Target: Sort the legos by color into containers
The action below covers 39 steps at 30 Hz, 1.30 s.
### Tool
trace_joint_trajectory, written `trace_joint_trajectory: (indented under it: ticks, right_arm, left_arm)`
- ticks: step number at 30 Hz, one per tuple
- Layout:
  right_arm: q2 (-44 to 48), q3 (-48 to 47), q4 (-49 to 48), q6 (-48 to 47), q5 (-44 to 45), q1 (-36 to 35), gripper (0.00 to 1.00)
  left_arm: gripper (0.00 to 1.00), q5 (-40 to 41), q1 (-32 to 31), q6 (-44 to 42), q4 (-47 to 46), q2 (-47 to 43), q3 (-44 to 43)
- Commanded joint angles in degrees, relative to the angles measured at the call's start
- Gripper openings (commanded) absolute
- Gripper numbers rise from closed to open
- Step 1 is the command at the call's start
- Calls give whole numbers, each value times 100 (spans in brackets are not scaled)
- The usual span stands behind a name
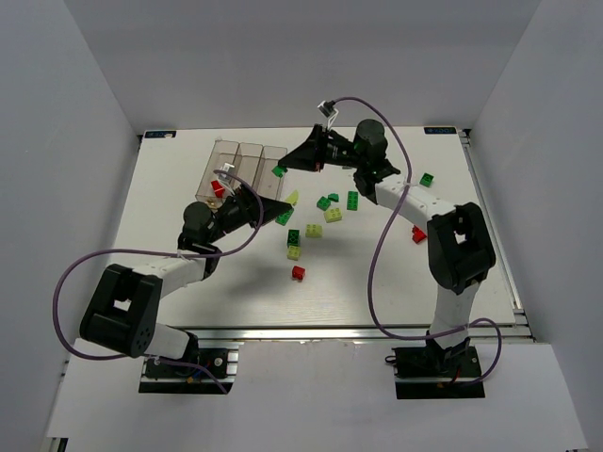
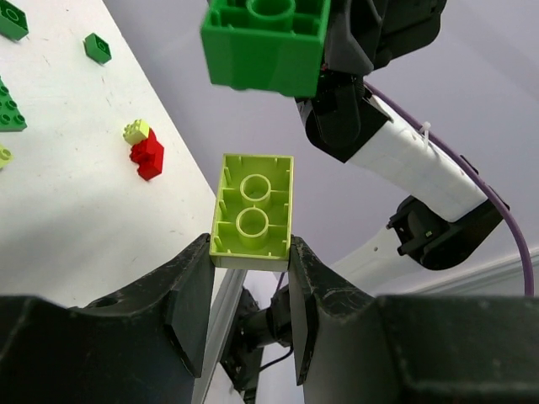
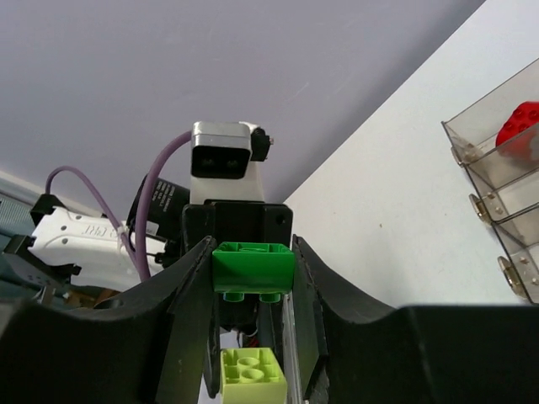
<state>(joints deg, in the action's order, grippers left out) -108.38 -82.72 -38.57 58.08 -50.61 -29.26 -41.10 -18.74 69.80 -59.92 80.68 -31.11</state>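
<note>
I need to swing my right gripper to its left in the top view next, over the middle bin (image 1: 248, 163) (image 3: 514, 178) below. There I need to tip it down and release the green lego apart from the red lego.
My left gripper (image 1: 285, 204) (image 2: 250, 252) is shut on a pale yellow-green lego (image 2: 253, 210) (image 1: 292, 198), raised over the table with its hollow underside facing the wrist camera. My right gripper (image 1: 284, 170) (image 3: 253, 257) is shut on a dark green lego (image 3: 253, 268) (image 1: 279, 170) (image 2: 265, 42), held just beyond the left one, beside the right end of the containers (image 1: 250, 160) (image 3: 497, 168). One red lego (image 1: 218, 188) (image 3: 522, 122) lies in the left bin. Loose legos sit mid-table: green (image 1: 352, 199), yellow-green (image 1: 334, 215), red (image 1: 299, 273).
More bricks lie to the right: a green one (image 1: 427, 179) and a red one (image 1: 418, 234) by the right arm's forearm. A red brick joined to a yellow-green one (image 2: 145, 150) shows in the left wrist view. The two grippers are close together, tip to tip.
</note>
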Motion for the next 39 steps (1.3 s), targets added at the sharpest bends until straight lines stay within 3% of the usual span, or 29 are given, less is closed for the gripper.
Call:
trace_joint_trajectory:
  ticks: [1, 3, 5, 6, 7, 9, 10, 15, 22, 29, 33, 34, 39]
  right_arm:
    - [-95, -306, -169, -104, 209, 8, 10]
    - [-192, -455, 389, -715, 445, -10, 9]
    - [-419, -1025, 1181, -1576, 665, -71, 8]
    - [-508, -1262, 1950, -2051, 954, -159, 7]
    - [-639, -1752, 2289, -2882, 1096, -203, 7]
    - [-1035, -2220, 2913, -3477, 1411, -273, 8]
    - [-1158, -2597, 3021, -3914, 1527, -291, 9]
    - [-1941, -3443, 3312, -4727, 2045, -484, 10]
    - [-2775, -4094, 3076, -5377, 2915, -950, 14]
    - [-3312, -4349, 2609, -5676, 3382, -1222, 23]
    - [-3532, -4420, 2477, -5764, 3628, -1284, 38]
    - [-3567, -4385, 2468, -5791, 3646, -1293, 47]
    - [-3664, -4341, 2406, -5791, 3699, -1302, 60]
  left_arm:
    - [8, -152, -15, -124, 59, -167, 44]
    - [6, -144, -16, -351, 313, -316, 44]
    - [6, 66, -15, -843, 1601, -535, -96]
    - [6, 215, 11, -1507, 2163, -789, -201]
    - [7, 573, 28, -1826, 3326, -887, -446]
    - [5, 1006, 142, -2566, 4466, -1089, -737]
    - [5, 1417, 204, -2725, 5403, -1142, -999]
    - [4, 2421, 485, -3209, 7395, -1555, -1458]
    - [5, 3221, 538, -3139, 8899, -1942, -1915]
    - [5, 3451, 591, -2990, 9340, -2198, -2091]
    - [6, 3355, 600, -2849, 9341, -1996, -2258]
    - [6, 3285, 609, -2806, 9332, -1952, -2354]
    - [7, 3126, 617, -2612, 9297, -1583, -2654]
